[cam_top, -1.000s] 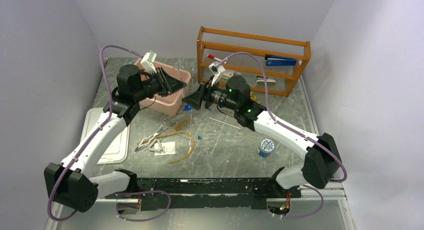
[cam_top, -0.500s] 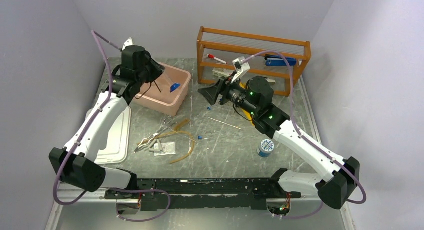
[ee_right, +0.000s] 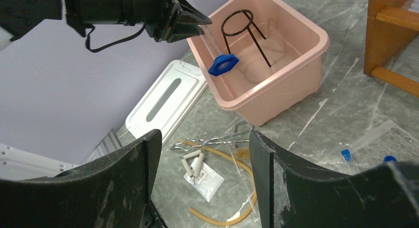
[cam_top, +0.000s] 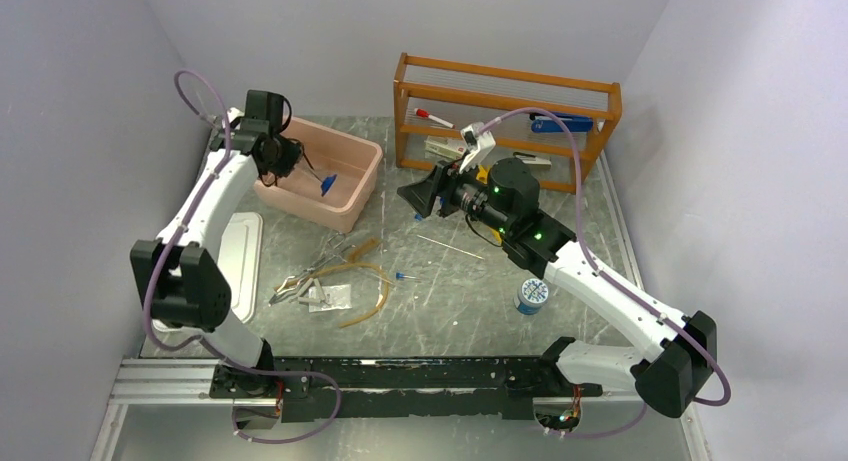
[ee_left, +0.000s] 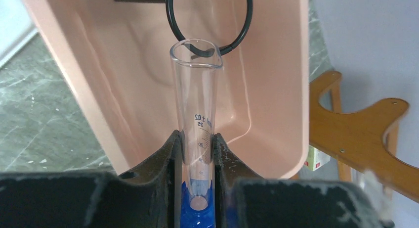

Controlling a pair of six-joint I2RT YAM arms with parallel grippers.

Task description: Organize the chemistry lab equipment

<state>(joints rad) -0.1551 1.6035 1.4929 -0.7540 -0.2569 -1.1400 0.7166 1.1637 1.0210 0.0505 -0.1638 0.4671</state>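
Observation:
I will next move my left gripper down into the bin and let go of the cylinder (ee_left: 197, 114) on the bin's bottom along the bin's near side (ee_left: 129, 89), because that spot is clear of the ring stand.
My left gripper (cam_top: 292, 161) is shut on a clear graduated cylinder (ee_left: 197, 114) with a blue base (cam_top: 327, 184) and holds it slanted over the pink bin (cam_top: 352, 203). The black wire ring stand (ee_left: 210, 20) lies inside the bin. My right gripper (cam_top: 415, 194) is open and empty above the table, right of the bin. The silvery tongs (cam_top: 300, 279) and tan rubber tubing (cam_top: 372, 281) lie on the table in front of the bin. They also show between my right fingers in the right wrist view, tongs (ee_right: 217, 140) and tubing (ee_right: 217, 222). A tiny blue-capped tube (cam_top: 400, 276) and a thin glass rod (cam_top: 450, 246) lie nearby.
A wooden rack (cam_top: 505, 121) at the back holds a red-capped marker (cam_top: 432, 115) and a blue stapler (cam_top: 560, 124). A white lid (cam_top: 235, 271) lies at the left. A small packet (cam_top: 330, 297) lies by the tongs. A round blue-and-white tin (cam_top: 532, 295) sits at the right.
My left arm has swung left and back, carrying the cylinder from beside the right gripper to over the bin. My right gripper has drawn back to the right, open.

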